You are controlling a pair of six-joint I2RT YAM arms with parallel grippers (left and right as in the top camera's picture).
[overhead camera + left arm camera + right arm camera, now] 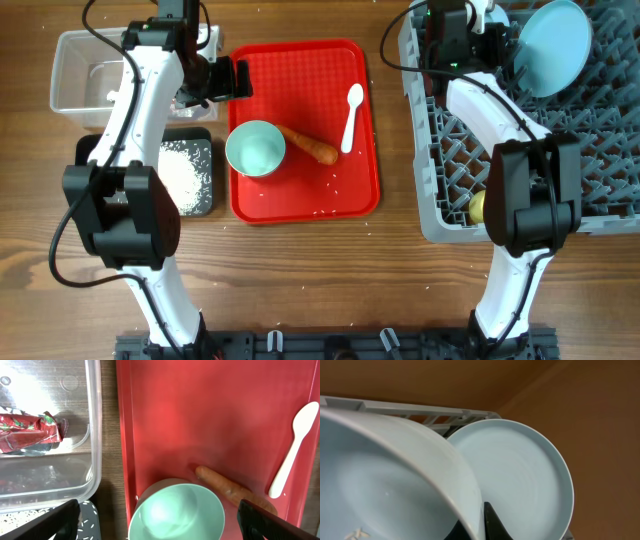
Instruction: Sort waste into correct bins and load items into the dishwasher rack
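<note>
The right gripper should next lower the light blue bowl toward the pegs at the grey rack's far end (498, 22), next to the upright blue plate.
My left gripper (228, 80) (160, 525) is open and empty above the red tray's left edge, near a pale green bowl (255, 148) (176, 512). An orange carrot (310, 145) (227, 489) lies beside the bowl, and a white spoon (352, 115) (292, 447) lies to the right. A red wrapper (30, 430) lies in the clear tub (75, 70) (95, 425). Rice covers the black tray (185, 175) (92, 520). My right gripper (497, 45) (482, 521) is shut on the rim of a light blue bowl (385, 480) over the grey rack (450, 150), next to the upright blue plate (550, 45) (525, 475).
The flat red tray (360, 180) (165, 405) sits mid-table with a few rice grains on it. A yellow cup (478, 207) rests in the rack's near left corner. Bare wood lies in front of the trays.
</note>
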